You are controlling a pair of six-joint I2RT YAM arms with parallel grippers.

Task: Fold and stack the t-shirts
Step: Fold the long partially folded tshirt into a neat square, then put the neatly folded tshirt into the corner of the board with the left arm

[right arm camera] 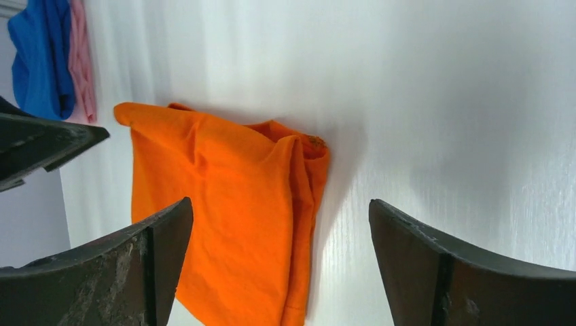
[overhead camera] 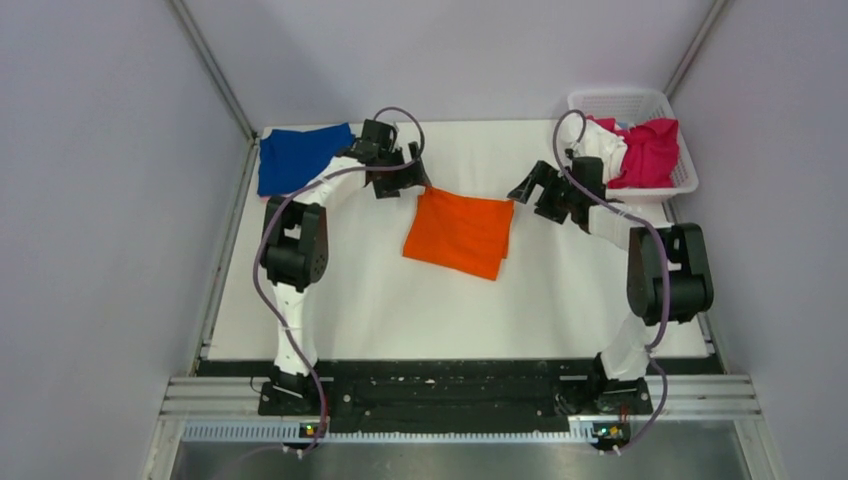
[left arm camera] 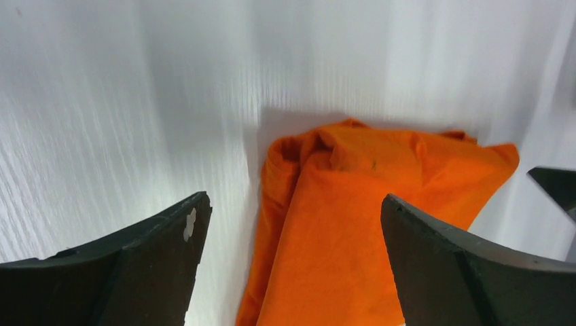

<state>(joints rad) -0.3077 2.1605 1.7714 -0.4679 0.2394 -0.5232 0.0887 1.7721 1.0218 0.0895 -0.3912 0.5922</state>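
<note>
The orange t-shirt's edge facing the blue shirt lies below the left gripper, toward the base, so the left gripper should move down and back onto that edge next.
The bright orange t-shirt lies folded into a rough square on the white table, also seen in the left wrist view and the right wrist view. My left gripper is open and empty above the shirt's far left corner. My right gripper is open and empty just off the shirt's far right corner. A folded royal blue t-shirt lies at the far left, with a pale pink shirt beneath it. Magenta and white shirts sit in the basket.
The white lattice basket stands at the far right corner. Grey walls enclose the table on the left, back and right. The arm bases sit on a black rail at the near edge.
</note>
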